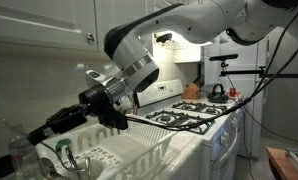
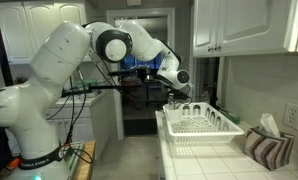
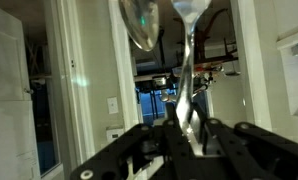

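Note:
I need to lower the shiny metal utensil slightly with my gripper next, toward the near end of the white dish rack, since the utensil hangs over that end.
My gripper is shut on the handle of a shiny metal utensil, which runs up from between the black fingers to the top edge of the wrist view. A rounded, spoon-like bowl shows beside it at the top left; whether it belongs to the same utensil I cannot tell. In both exterior views the gripper hangs in the air over one end of a white dish rack on the counter, apart from it. The utensil is too small to make out there.
A gas stove stands beyond the rack on the same counter run. The rack holds a few items. A striped tissue box stands on the tiled counter. Wall cabinets hang overhead. A doorway faces the wrist camera.

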